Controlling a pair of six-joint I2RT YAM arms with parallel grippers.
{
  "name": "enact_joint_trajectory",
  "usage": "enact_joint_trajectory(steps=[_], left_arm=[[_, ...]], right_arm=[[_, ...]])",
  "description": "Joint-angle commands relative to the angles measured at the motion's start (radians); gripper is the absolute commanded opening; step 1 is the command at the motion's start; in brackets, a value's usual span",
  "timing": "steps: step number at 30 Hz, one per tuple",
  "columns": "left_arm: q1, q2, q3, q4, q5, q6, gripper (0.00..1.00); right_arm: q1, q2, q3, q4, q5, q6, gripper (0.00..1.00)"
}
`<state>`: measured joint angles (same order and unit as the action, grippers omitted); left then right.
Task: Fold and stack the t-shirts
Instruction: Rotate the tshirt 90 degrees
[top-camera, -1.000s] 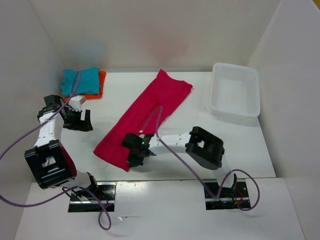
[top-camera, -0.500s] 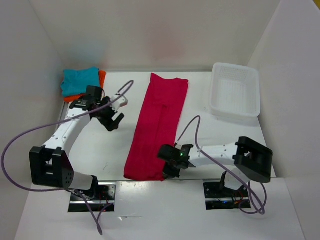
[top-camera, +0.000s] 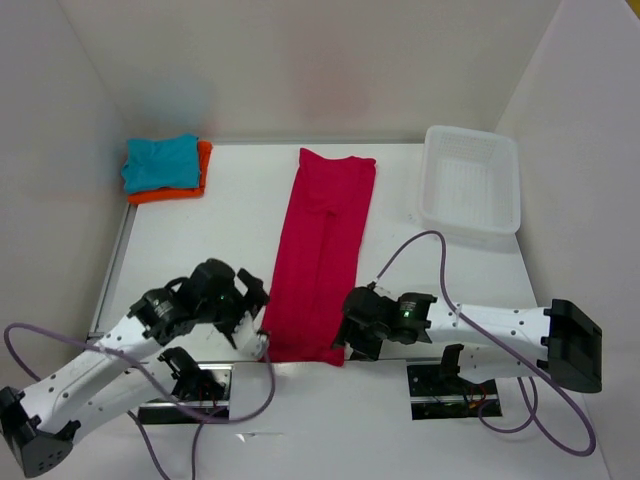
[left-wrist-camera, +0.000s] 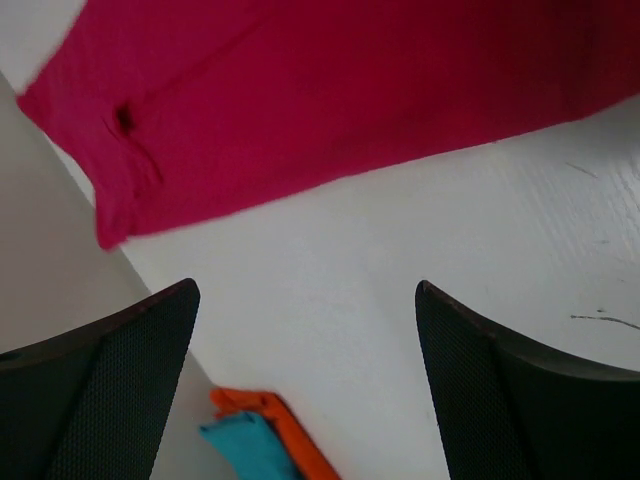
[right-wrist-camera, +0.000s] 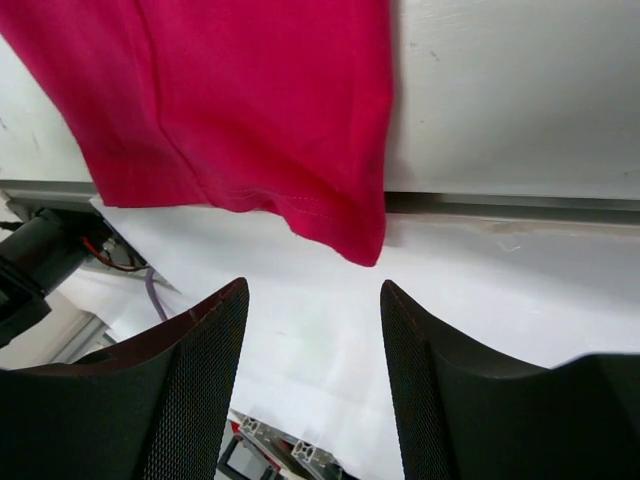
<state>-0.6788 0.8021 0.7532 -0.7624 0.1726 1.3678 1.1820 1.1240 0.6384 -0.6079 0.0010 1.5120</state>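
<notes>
I should next move my left gripper back and down onto the folded t-shirt's near corner on the gripper's side, because that corner is below and behind the gripper's open fingers.
The pink-red t-shirt lies folded lengthwise as a long strip down the middle of the table, and its near hem hangs just over the front edge. My right gripper is at the strip's near right corner, open, with nothing between its fingers. My left gripper is at the strip's near left side, wide open and empty, with the shirt beyond its fingertips. The teal t-shirt lies folded on the folded orange t-shirt in the far left corner.
A white mesh basket stands at the far right. White walls close in the table on the left, back and right. The arm bases and purple cables sit along the near edge.
My right gripper pulled the shirt's near end to the right until the strip lay straight, then opened and let go. My left arm swung from the far left down to the strip's near left side.
</notes>
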Motion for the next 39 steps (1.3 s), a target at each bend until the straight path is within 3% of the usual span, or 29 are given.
enact_joint_trajectory(steps=[1,6,9,13,18,21,29,33,39], left_arm=[[-0.068,-0.171,-0.141,-0.113,0.008,0.342,0.95],[-0.077,-0.427,-0.276,-0.161,0.114,0.545,0.91],[-0.088,-0.438,-0.308,-0.183,0.174,0.579,0.9],[-0.097,-0.311,-0.287,-0.173,0.28,0.59,0.82],[-0.145,-0.105,-0.287,-0.114,0.298,0.59,0.8],[-0.177,-0.064,-0.307,-0.059,0.311,0.59,0.78],[-0.241,0.025,-0.336,0.038,0.311,0.59,0.63],[-0.297,0.089,-0.302,0.024,0.335,0.508,0.6],[-0.297,0.311,-0.212,0.035,0.326,0.409,0.52]], right_arm=[[0.002,-0.015,-0.017,-0.024,0.013,-0.012,0.61],[-0.007,0.005,-0.038,-0.004,0.022,0.017,0.61],[-0.007,0.005,-0.049,0.017,0.022,0.027,0.61],[-0.007,-0.032,-0.068,0.017,0.022,0.036,0.61],[-0.027,-0.069,-0.086,0.017,0.022,0.059,0.61],[-0.027,-0.078,-0.086,0.017,0.022,0.07,0.61],[-0.036,-0.069,-0.095,0.017,0.022,0.07,0.61],[-0.036,-0.069,-0.095,0.017,0.013,0.07,0.61],[-0.036,-0.026,-0.095,0.017,0.004,0.06,0.61]])
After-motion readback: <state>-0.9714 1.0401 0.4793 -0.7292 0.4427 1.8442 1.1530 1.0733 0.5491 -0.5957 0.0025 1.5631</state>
